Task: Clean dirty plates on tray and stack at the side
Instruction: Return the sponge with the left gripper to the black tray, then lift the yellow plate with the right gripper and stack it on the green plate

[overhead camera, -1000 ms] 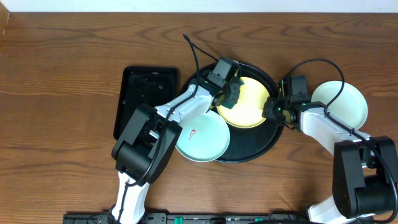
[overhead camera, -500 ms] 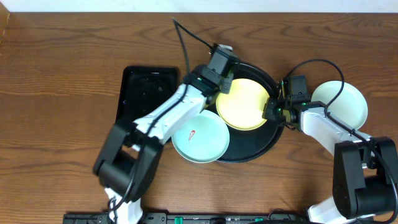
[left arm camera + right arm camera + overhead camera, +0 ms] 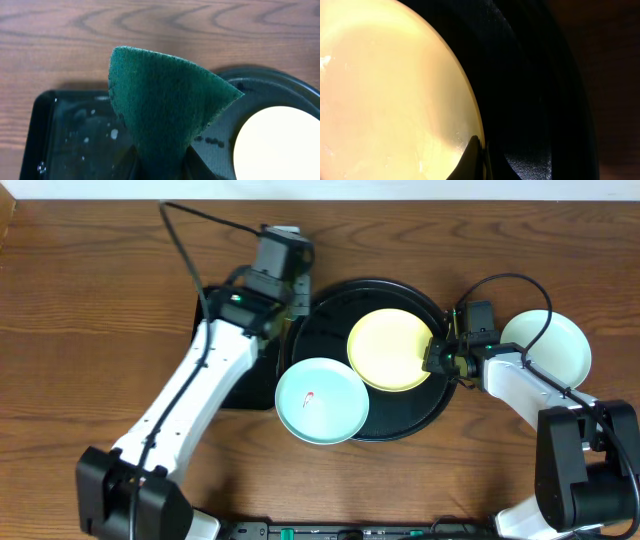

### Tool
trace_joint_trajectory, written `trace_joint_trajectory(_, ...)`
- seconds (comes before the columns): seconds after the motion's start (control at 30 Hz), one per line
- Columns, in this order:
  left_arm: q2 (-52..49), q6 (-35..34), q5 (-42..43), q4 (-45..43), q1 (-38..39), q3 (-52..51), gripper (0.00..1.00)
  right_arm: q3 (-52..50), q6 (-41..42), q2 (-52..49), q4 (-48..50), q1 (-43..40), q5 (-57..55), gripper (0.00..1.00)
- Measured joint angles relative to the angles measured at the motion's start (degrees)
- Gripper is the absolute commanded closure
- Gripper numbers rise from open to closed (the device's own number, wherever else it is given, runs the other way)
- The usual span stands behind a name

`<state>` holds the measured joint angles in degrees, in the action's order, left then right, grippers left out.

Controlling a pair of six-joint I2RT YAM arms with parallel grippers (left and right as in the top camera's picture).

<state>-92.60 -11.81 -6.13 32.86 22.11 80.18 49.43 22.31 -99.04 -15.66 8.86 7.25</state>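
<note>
My right gripper will next lift the yellow plate [image 3: 390, 348] off the tray, go down and release it onto the second mint plate [image 3: 562, 348], which is already at the side.
The yellow plate [image 3: 390, 348] lies on the round black tray [image 3: 415, 415]. My right gripper [image 3: 438, 358] is shut on that plate's right rim; in the right wrist view the fingers [image 3: 479, 150] pinch the edge of the yellow plate [image 3: 390, 85] over the tray [image 3: 535, 75]. A mint plate [image 3: 322, 402] with a red smear overlaps the tray's front left rim. A second mint plate [image 3: 548, 345] sits on the table at the right. My left gripper [image 3: 292, 302] is shut on a green sponge [image 3: 165, 105], above the gap between the two trays.
A smaller rectangular black tray [image 3: 208, 310] with water drops lies left of the round tray; it also shows in the left wrist view [image 3: 65, 135], with the round tray's rim [image 3: 270, 82] to its right. Bare wooden table surrounds everything.
My left arm has lifted the sponge off the yellow plate and swung left toward the rectangular tray. The right gripper and the plates have not moved.
</note>
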Motion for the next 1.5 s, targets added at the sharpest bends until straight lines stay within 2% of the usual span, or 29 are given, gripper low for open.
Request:
trace_joint_trajectory(0.4, -0.4, -0.4, 3.9, 5.7, -1.1, -1.9, 0.92, 0.0, -1.0, 0.0, 0.5, 0.0, -0.5, 0.99)
trace_joint_trajectory(0.57, -0.5, -0.4, 4.0, 7.7, -2.7, -1.9, 0.92, 0.0, -4.2, 1.7, 0.0, 0.0, -1.7, 0.99)
trace_joint_trajectory(0.87, -0.5, -0.4, 2.9, 9.6, -10.3, -2.7, 0.93, 3.1, -12.3, 17.9, -5.6, 0.0, -9.0, 0.99)
trace_joint_trajectory(1.0, -0.5, -0.4, 2.8, 10.5, -12.4, -4.1, 0.92, 3.5, -15.8, 24.0, -6.4, 0.7, -15.8, 0.99)
trace_joint_trajectory(1.27, -0.6, -0.4, 2.8, 10.4, -13.0, -4.6, 0.92, 3.5, -27.6, 32.6, -3.6, 10.5, -32.4, 0.99)
trace_joint_trajectory(1.5, -0.6, -0.4, 2.8, 10.5, -13.0, -4.6, 0.91, 3.5, -37.2, 33.2, -2.3, 21.6, -47.3, 0.99)
